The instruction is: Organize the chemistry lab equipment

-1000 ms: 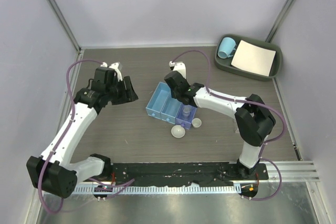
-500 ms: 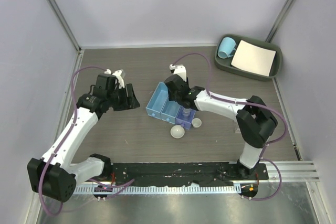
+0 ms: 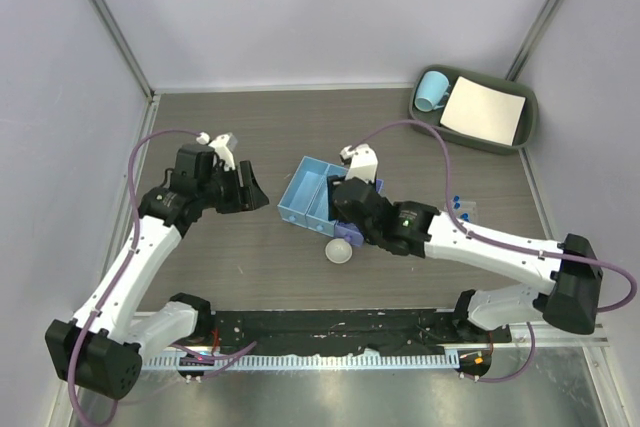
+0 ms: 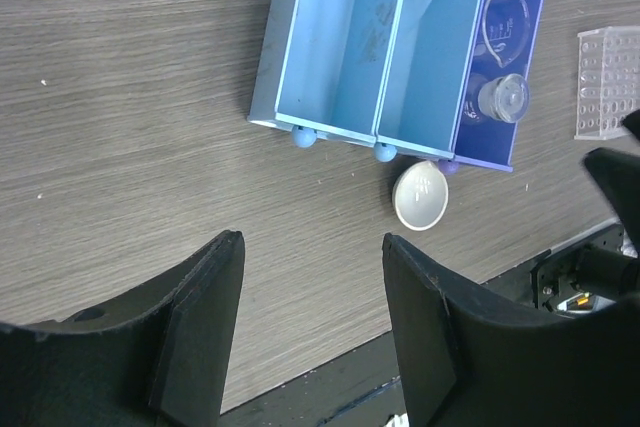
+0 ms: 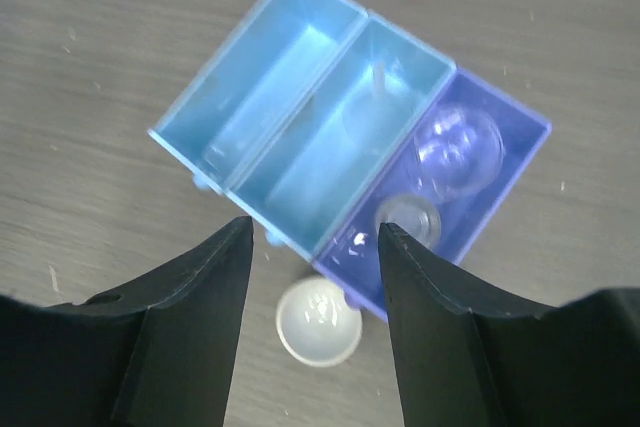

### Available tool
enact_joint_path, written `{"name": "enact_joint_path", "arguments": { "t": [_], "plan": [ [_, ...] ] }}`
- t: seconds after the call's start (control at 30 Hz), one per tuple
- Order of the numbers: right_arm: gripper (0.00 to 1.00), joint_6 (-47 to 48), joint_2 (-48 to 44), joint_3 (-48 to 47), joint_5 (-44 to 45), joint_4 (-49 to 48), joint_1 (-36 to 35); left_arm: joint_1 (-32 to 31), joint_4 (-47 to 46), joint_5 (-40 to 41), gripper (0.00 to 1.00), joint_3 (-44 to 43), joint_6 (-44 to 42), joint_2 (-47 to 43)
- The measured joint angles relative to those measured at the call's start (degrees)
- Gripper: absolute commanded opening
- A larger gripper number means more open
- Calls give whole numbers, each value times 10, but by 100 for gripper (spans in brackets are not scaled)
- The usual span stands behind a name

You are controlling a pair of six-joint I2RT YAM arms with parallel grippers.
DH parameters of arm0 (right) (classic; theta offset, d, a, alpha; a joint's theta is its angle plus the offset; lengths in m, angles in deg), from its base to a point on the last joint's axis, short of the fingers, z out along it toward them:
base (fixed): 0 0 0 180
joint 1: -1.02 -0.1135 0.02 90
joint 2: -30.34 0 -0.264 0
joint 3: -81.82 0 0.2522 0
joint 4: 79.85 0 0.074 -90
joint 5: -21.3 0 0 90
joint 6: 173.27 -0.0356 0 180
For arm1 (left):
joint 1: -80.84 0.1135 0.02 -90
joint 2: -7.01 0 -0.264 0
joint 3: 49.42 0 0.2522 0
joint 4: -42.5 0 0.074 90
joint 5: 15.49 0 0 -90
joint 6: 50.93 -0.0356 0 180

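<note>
The dish is outside the organiser (image 3: pixel 305 197), so my right gripper should next go down and move back onto the dish's rim farthest from my left gripper.
A blue three-compartment organiser (image 3: pixel 305 197) sits mid-table. Its purple end compartment holds small clear beakers (image 5: pixel 458 147), and its middle one holds a clear funnel (image 5: pixel 378 97). One white round dish (image 3: pixel 340 252) lies on the table by the organiser's near corner; it also shows in the right wrist view (image 5: pixel 318 322) and the left wrist view (image 4: pixel 420 197). A second dish is not visible. The clear tube rack (image 3: pixel 460 209) with blue-capped tubes stands to the right. My right gripper (image 3: pixel 350 219) hangs open and empty above the organiser's near end and the dish (image 5: pixel 315 227). My left gripper (image 3: pixel 252 192) is open and empty left of the organiser (image 4: pixel 310 242).
A dark green tray (image 3: pixel 520 132) at the back right holds a light-blue mug (image 3: pixel 431 90) and a white paper sheet (image 3: pixel 484 110). Grey walls close off the left, back and right. A black rail (image 3: pixel 340 325) runs along the near table edge.
My right arm has swung down and to the right, so its forearm now lies low across the table and the tube rack is uncovered. My left gripper has shifted slightly right towards the organiser.
</note>
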Motion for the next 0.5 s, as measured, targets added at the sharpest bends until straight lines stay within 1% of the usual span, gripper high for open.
{"name": "enact_joint_path", "arguments": {
  "t": [0.13, 0.3, 0.5],
  "plan": [
    [58, -72, -32, 87, 3, 10, -7, 0, -3, -8, 62, 1, 0, -6],
    [58, -172, -50, 194, -14, 9, -7, 0, -5, -20, 61, 4, 0, -11],
    [58, -266, -76, 289, -35, -29, -12, 0, -7, -29, 62, 9, 0, -16]
  ]
}}
